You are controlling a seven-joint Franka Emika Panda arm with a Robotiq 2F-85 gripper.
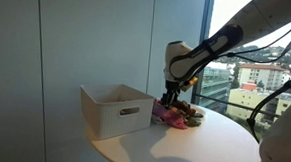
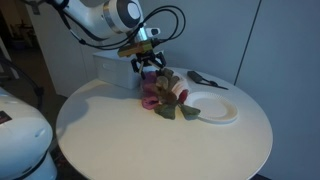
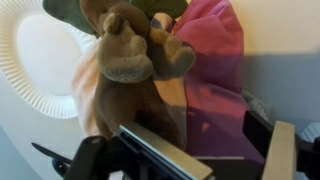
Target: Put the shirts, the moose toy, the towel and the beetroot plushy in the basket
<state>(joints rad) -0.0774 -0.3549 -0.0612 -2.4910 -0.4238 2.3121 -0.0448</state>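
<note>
My gripper is above the pink cloth and needs to go down slightly toward the basket, onto the cloth's uncovered part (image 1: 165,115) (image 3: 220,116), before it closes on the cloth.
A pile lies on the round white table (image 2: 120,130). It holds a brown moose toy (image 3: 130,50), pink cloth (image 3: 212,75) and peach cloth (image 3: 88,85). The pile also shows in both exterior views (image 1: 180,115) (image 2: 163,95). A green leafy bit (image 2: 165,111) and a dark lump (image 2: 189,114) at the pile's end may be the beetroot plushy; I cannot tell. The white basket (image 1: 117,112) stands beside the pile, partly hidden behind the arm in an exterior view (image 2: 108,66). My gripper (image 3: 215,150) (image 1: 169,96) (image 2: 149,68) is open just above the pink cloth, with its fingers on either side of it.
A white paper plate (image 2: 212,106) (image 3: 35,60) lies next to the pile. A black utensil (image 2: 203,78) lies behind the plate. The table edge is close behind the pile, but a wide empty stretch of table lies in front of it. A glass wall and window stand behind the table (image 1: 88,38).
</note>
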